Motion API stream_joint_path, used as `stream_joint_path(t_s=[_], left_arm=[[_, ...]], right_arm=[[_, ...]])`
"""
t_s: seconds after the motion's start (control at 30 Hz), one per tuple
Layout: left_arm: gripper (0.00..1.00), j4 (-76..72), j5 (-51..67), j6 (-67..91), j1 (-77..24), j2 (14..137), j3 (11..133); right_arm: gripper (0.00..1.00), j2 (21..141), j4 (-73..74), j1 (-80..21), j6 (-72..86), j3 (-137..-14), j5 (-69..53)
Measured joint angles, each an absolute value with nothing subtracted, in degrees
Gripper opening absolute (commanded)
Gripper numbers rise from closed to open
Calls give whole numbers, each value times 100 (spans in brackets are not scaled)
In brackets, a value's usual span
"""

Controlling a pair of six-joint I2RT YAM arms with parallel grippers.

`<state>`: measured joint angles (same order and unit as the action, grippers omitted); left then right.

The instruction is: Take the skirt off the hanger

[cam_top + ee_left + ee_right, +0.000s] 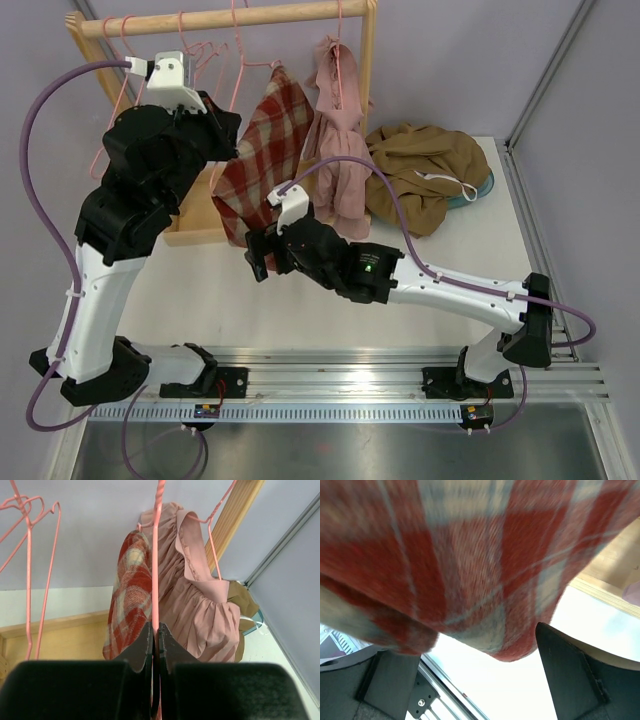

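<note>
The cloth already hangs between the right gripper's spread fingers, so next the right gripper should stay at the skirt's lower hem (pixel 244 232) (pixel 504 647) and close its fingers on the fold.
A red and cream plaid skirt (pixel 262 150) hangs from a pink wire hanger (pixel 243 62) on the wooden rack. In the left wrist view the hanger's wire (pixel 155 575) runs straight down between my left gripper's jaws, with the skirt (pixel 131 600) just behind it. My left gripper (pixel 155 628) is shut on that wire, up beside the skirt's top (pixel 222 122). My right gripper (pixel 258 256) sits at the skirt's lower hem. It is open (pixel 465 647), and the hem (pixel 470 560) hangs down between its spread fingers without being pinched.
A pink garment (pixel 335 140) hangs on a second hanger right of the skirt. A brown garment (pixel 420 175) lies heaped on the table at the back right. Empty pink hangers (pixel 115 60) hang on the rail (pixel 230 18) at the left. The rack's wooden base (pixel 195 228) lies below.
</note>
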<state>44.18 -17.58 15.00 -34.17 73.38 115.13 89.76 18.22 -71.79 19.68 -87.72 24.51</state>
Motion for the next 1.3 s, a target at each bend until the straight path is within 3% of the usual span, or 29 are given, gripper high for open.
stream_joint_path(t_s=[0.13,0.27,0.37,0.4,0.47,0.7,0.87,1.0,1.13,1.3], left_arm=[[0,4366,-1726,1503,-3417,7363,11660],[0,4362,-1693,1509,-3417,7349,11660],[0,4397,-1673,1511,-3417,7347,11660],[0,4407,-1673,1514,-3417,7345,11660],[0,4421,-1671,1533,-3417,7323,11660],[0,4451,-1678,1540,-3417,7170,11660],[0,4762,-1680,1439,-3424,7168,11688],[0,5618,-1737,1203,-3428,7627,12403],[0,5907,-1813,961,-3435,8016,12958],[0,4875,-2010,742,-3433,7850,12973]], right_arm=[[96,8984,1785,-7207,1981,-8652,2469],[80,9105,1723,-7212,1957,-8613,2604],[56,9271,1619,-7212,1883,-8613,2716],[28,9327,1573,-7212,1855,-8611,2762],[1,9435,1472,-7214,1743,-8611,2845],[0,9487,816,-7260,1691,-8248,2956],[0,9240,-14,-7474,2294,-6805,2947],[0,9564,-676,-7719,3000,-5660,2902],[0,10151,-436,-7913,3247,-5376,2884],[0,10202,16,-8088,3306,-5308,2755]])
